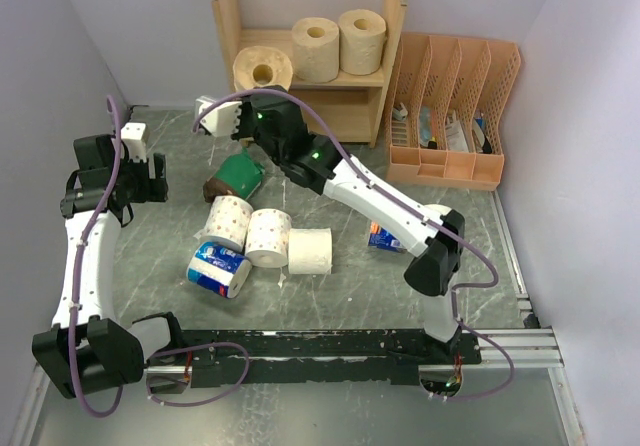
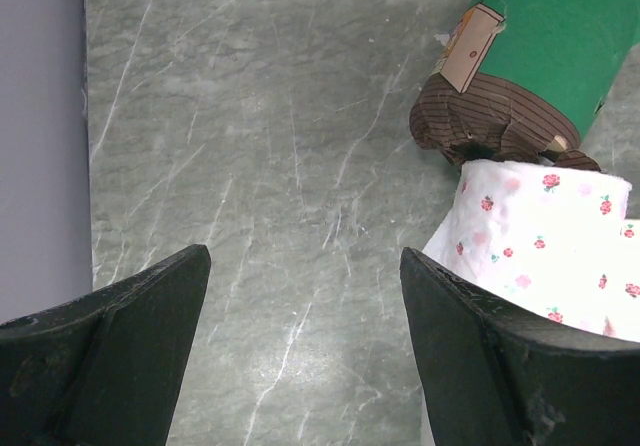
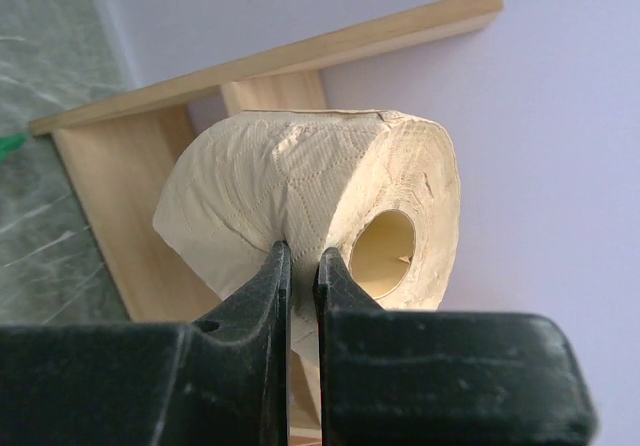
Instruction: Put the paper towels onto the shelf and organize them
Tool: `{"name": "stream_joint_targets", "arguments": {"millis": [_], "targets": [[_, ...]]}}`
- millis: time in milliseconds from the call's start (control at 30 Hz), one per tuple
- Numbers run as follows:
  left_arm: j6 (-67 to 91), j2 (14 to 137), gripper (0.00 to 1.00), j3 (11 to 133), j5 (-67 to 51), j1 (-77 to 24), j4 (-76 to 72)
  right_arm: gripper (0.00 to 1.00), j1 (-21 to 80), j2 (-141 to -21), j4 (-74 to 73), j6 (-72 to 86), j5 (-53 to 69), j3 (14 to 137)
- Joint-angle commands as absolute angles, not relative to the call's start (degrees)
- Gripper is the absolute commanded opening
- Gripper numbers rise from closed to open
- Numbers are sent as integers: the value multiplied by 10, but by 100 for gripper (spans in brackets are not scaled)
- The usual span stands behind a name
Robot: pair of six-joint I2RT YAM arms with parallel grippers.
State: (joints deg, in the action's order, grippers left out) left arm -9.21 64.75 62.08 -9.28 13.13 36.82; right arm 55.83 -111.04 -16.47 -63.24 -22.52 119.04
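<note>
My right gripper will carry the tan roll outward next into the open gap on the shelf's upper level beside the standing rolls and release, as that gap lies outward of it.
My right gripper [image 1: 256, 92] [image 3: 300, 256] is shut on the outer layers of a tan paper towel roll [image 1: 263, 68] [image 3: 300, 181] and holds it in the air at the left front of the wooden shelf [image 1: 228, 16] [image 3: 120, 186]. Two tan rolls [image 1: 316, 48] [image 1: 362, 41] stand on the upper tier. My left gripper [image 1: 145, 178] [image 2: 305, 266] is open and empty over bare table. A green-and-brown roll [image 1: 238, 174] [image 2: 540, 56] and a white dotted roll [image 1: 230, 221] [image 2: 540, 236] lie just to its right. Two white rolls [image 1: 268, 237] [image 1: 310, 251] and a blue-wrapped roll [image 1: 218, 268] lie mid-table.
A second blue-wrapped roll [image 1: 383, 236] lies partly under the right arm. A peach slotted file organizer [image 1: 450, 106] stands right of the shelf. Grey walls close in on the left, back and right of the table.
</note>
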Motion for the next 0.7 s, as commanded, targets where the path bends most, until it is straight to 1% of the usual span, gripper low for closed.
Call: {"name": "stream_joint_targets", "arguments": {"millis": [0, 233, 400, 667], "targets": [[-92, 634, 88, 637, -107, 138, 377, 0, 540, -1134, -95, -684, -224, 1213], [-94, 633, 88, 634, -109, 141, 374, 0, 500, -1183, -54, -693, -197, 1236], [-95, 634, 88, 635, -115, 143, 371, 0, 471, -1228, -42, -693, -190, 1294], [-96, 634, 88, 637, -126, 148, 372, 0, 465, -1261, -11, -727, -184, 1333]]}}
